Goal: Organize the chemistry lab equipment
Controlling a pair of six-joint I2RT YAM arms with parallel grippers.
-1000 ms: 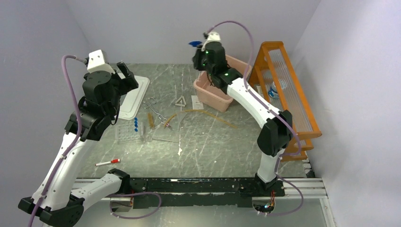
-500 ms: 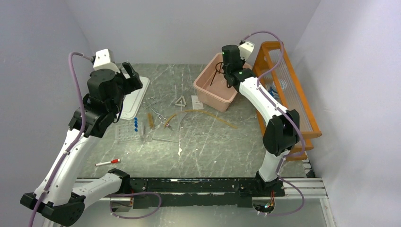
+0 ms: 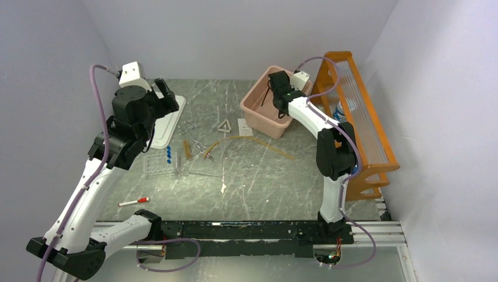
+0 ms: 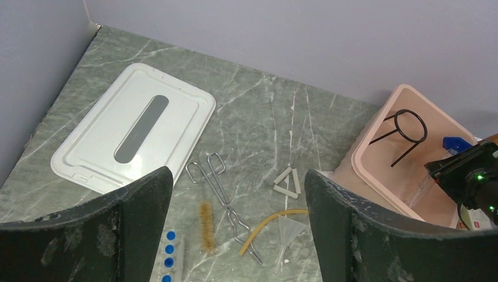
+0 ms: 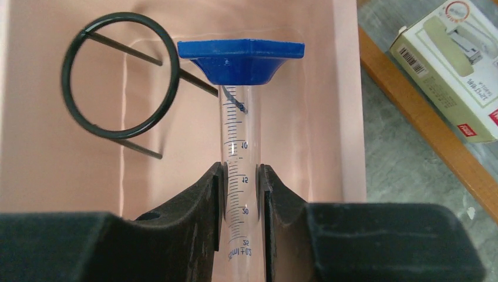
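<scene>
My right gripper will next lower the cylinder onto the clear part of the bare bin bottom below, beside the black wire ring [image 5: 120, 82], and release it.
My right gripper [image 5: 242, 173] is shut on a clear graduated cylinder [image 5: 239, 141] with a blue base [image 5: 241, 57], held inside the pink bin [image 5: 35, 176]. A black wire ring [image 5: 120, 82] lies in that bin. My left gripper [image 4: 236, 176] is open and empty, high above the table. Below it lie metal tongs [image 4: 223, 197], a brown brush [image 4: 206, 218], a white triangle [image 4: 288, 182], amber tubing [image 4: 270, 226], a clear funnel [image 4: 289, 230] and blue-capped tubes [image 4: 169, 252]. In the top view my right gripper [image 3: 276, 88] is over the bin [image 3: 261, 121] and my left gripper [image 3: 164, 94] is at the back left.
A white lid [image 4: 135, 135] lies at the back left. An orange wooden shelf [image 3: 352, 106] stands along the right, with a small box [image 5: 449, 44] beside the bin. A red-capped marker [image 3: 134, 202] lies near the front left.
My right arm has swung right and down, bringing the cylinder from above the bin's back edge into the bin. My left arm has shifted slightly up and right, still open.
</scene>
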